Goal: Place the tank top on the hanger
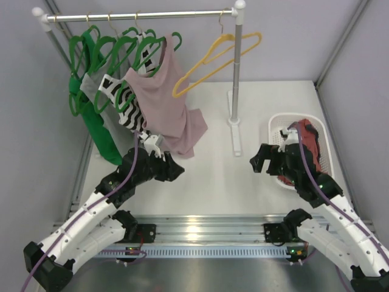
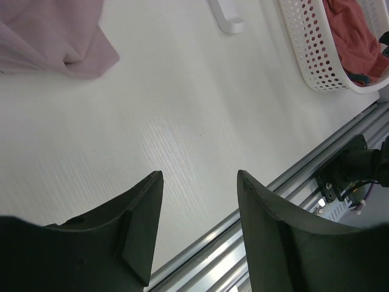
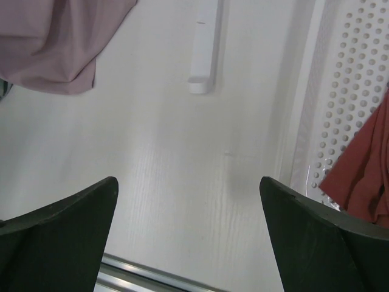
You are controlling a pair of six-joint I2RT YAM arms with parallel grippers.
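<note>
The middle folds of the tank top are below the right gripper and to its right in the top view, so the right gripper should move across the basket's rim and go down onto them.
The rust-red tank top [image 1: 309, 141] lies crumpled in the white basket [image 1: 276, 125] at the right; it also shows in the left wrist view [image 2: 352, 36] and the right wrist view [image 3: 364, 176]. The yellow hanger [image 1: 213, 66] hangs empty on the rail [image 1: 182, 14], right of the other clothes. My right gripper [image 1: 260, 159] is open and empty, just left of the basket. My left gripper [image 1: 177, 169] is open and empty over the table, below the hanging pink top.
Green hangers [image 1: 109, 48] hold a green garment, a striped top [image 1: 124, 100] and a dusty-pink tank top [image 1: 167, 103] on the rail's left. The rack's right post [image 1: 236, 91] stands on a foot [image 1: 235, 137] between the arms. An aluminium rail [image 1: 206, 234] runs along the near edge.
</note>
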